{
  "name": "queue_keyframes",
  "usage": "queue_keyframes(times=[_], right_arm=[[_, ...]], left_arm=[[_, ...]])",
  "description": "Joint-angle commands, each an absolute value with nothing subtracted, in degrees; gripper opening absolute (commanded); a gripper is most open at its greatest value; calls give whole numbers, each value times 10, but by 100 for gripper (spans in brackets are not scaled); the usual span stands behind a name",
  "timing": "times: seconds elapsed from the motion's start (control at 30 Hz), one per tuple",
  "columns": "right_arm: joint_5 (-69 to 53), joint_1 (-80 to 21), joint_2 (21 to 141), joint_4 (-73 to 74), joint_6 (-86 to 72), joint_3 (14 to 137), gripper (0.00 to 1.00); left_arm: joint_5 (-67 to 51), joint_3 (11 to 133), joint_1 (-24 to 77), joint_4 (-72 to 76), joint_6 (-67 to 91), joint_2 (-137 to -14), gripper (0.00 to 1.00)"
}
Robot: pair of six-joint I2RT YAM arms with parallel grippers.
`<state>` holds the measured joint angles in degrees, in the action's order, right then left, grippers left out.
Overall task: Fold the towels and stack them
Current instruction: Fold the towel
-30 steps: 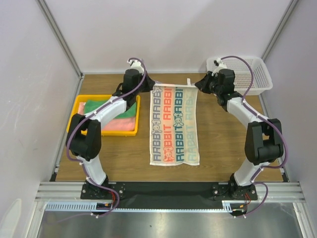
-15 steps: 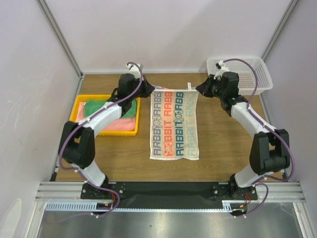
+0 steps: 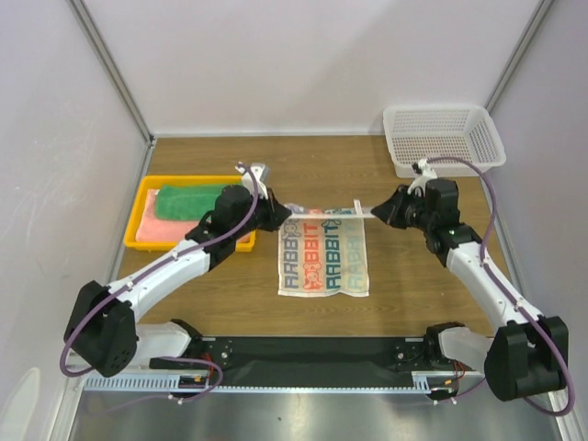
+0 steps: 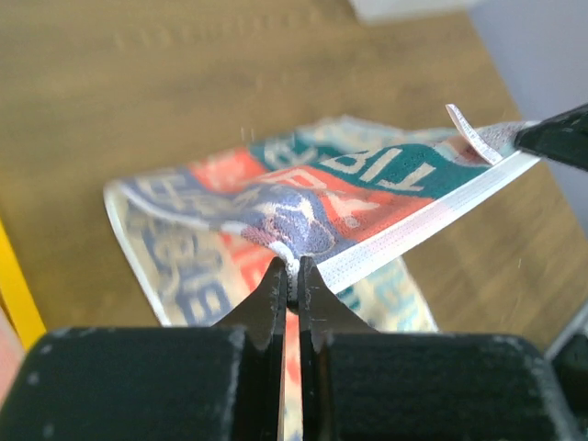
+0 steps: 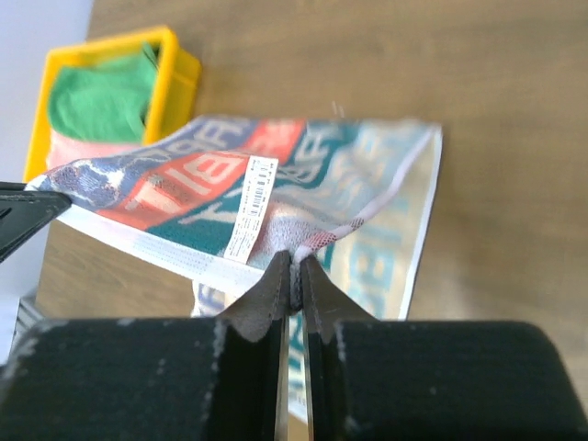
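Next, my left gripper moves back and down to the towel's near corner (image 3: 281, 292) on the tray side and releases, since the lower half of the towel still lies uncovered.
The white-and-teal patterned towel (image 3: 323, 255) with red-orange letters lies mid-table, its far edge lifted and carried toward the near edge. My left gripper (image 3: 281, 217) is shut on its far left corner (image 4: 292, 260). My right gripper (image 3: 377, 215) is shut on its far right corner (image 5: 296, 254), beside a white label (image 5: 250, 204). The far edge is stretched taut between both grippers above the lower half of the towel. The green towel (image 3: 188, 201) lies on the salmon-pink towel (image 3: 154, 230) in the yellow tray (image 3: 138, 202).
A white mesh basket (image 3: 443, 135) stands at the far right corner. The yellow tray sits at the left, close to my left arm. Bare wooden table lies beyond the towel and at the right.
Both grippers have pulled the towel's far edge up and toward the near side, folding it over its lower half. The visible flat part of the towel has become shorter.
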<state>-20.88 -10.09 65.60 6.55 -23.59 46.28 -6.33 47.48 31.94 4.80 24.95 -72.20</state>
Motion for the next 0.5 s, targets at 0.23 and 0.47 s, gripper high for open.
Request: queue_keyframes(times=[0.23, 0.47], right_arm=[[-156, -88, 558, 171, -266, 355, 0], [-171, -94, 533, 218, -290, 325, 0]], left_arm=[[38, 353, 326, -18, 273, -617, 0], [28, 346, 350, -53, 308, -635, 0]])
